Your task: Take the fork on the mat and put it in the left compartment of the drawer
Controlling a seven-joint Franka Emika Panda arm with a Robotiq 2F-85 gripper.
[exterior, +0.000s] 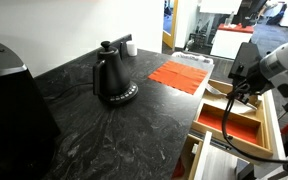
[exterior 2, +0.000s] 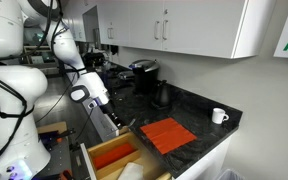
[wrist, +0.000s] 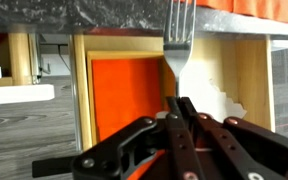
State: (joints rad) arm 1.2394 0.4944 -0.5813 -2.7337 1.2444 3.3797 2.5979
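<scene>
I should next carry the fork with my gripper away from the counter, then down over the orange-red compartment (exterior: pixel 241 127) (wrist: pixel 126 99), because the fork's teeth overlap the counter's edge.
In the wrist view my gripper (wrist: pixel 181 101) is shut on the handle of the silvery fork (wrist: pixel 178 40), whose tines point away from me. The fork hangs over the open wooden drawer (wrist: pixel 81 90), along the line where the orange-red left compartment (wrist: pixel 129 90) meets the pale-floored section (wrist: pixel 212 75). In both exterior views the gripper (exterior: pixel 232 96) (exterior 2: pixel 112 122) hovers above the drawer (exterior: pixel 272 125) (exterior 2: pixel 89 150), beside the counter edge. The ribbed orange-red mat (exterior: pixel 179 73) (exterior 2: pixel 169 133) lies bare on the dark counter.
A black kettle (exterior: pixel 112 78) (exterior 2: pixel 161 95) and a white mug (exterior: pixel 130 47) (exterior 2: pixel 218 116) stand on the dark stone counter. A large black appliance (exterior: pixel 14 115) fills the near corner in an exterior view. White cabinets (exterior 2: pixel 174 25) hang above the counter.
</scene>
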